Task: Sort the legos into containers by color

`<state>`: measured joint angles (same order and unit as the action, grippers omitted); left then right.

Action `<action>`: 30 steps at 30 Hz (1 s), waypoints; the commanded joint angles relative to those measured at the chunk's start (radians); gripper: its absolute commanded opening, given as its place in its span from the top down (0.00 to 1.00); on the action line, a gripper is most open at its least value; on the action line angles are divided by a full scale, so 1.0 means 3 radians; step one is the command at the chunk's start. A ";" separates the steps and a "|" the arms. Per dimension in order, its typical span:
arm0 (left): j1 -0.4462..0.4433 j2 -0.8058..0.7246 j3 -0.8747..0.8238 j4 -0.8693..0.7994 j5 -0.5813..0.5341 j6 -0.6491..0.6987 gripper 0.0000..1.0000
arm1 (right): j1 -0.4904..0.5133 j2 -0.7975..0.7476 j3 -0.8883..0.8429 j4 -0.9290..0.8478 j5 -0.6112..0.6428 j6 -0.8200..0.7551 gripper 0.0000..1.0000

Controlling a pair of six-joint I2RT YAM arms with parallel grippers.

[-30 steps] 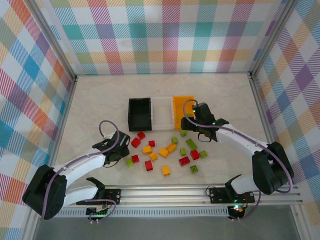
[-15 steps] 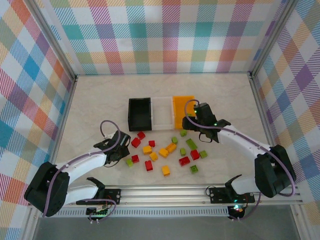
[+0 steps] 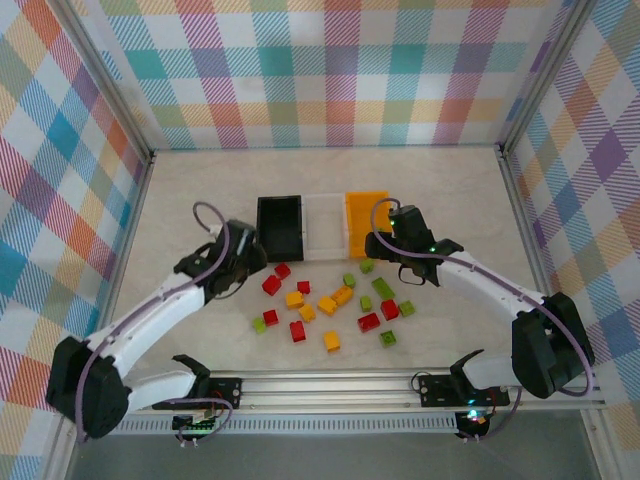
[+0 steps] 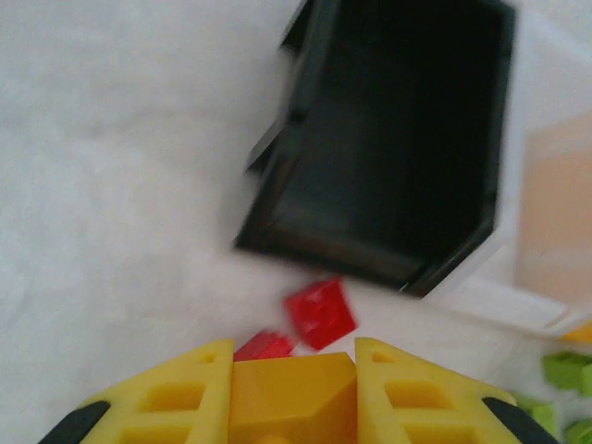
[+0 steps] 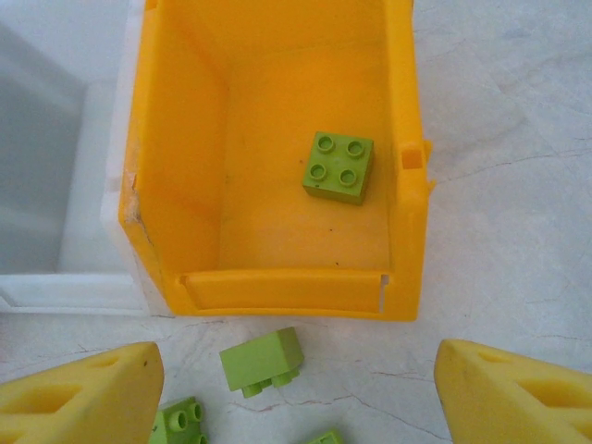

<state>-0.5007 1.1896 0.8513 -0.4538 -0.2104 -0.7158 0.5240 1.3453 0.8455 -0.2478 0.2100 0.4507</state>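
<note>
My left gripper holds the yellow-orange lego and should next move outward over the near side of the black container and release the lego.
My left gripper [image 4: 293,351] is shut on a yellow-orange lego [image 4: 292,400]; in the top view this gripper [image 3: 245,264] hangs by the near left corner of the black container [image 3: 262,228]. Two red legos [image 4: 320,313] lie just past its fingers. The white container [image 3: 325,252] and the orange container [image 3: 352,225] stand in a row to the right. My right gripper [image 5: 301,388] is open at the orange container's [image 5: 287,291] near wall; a green lego [image 5: 339,166] lies inside, another green lego [image 5: 263,361] on the table between the fingers.
Several red, yellow-orange and green legos [image 3: 331,341] are scattered on the table in front of the containers, between the two arms. Checked walls close off the left, right and back. A metal rail [image 3: 400,385] runs along the near edge.
The left gripper has shut on the yellow-orange lego and moved away from the rail, up to the black container's near left corner. The right gripper has hardly moved.
</note>
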 commanded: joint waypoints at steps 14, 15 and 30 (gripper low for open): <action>0.0212 0.1795 0.1462 0.0131 -0.0061 0.0285 0.93 | -0.0018 -0.0189 -0.0096 -0.0061 0.0055 0.0049 0.22; 0.0212 0.1855 0.1502 0.0114 -0.0048 0.0282 0.91 | -0.0022 -0.0199 -0.0102 -0.0063 0.0057 0.0050 0.21; 0.0168 0.1588 0.1509 0.0238 0.0104 0.0212 0.34 | -0.0024 -0.0249 -0.0101 -0.0365 -0.0189 0.0051 0.21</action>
<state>-0.4454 1.7626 1.2869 -0.3897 -0.1913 -0.6613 0.5228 1.2984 0.8242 -0.2996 0.1852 0.4564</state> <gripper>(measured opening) 0.649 0.797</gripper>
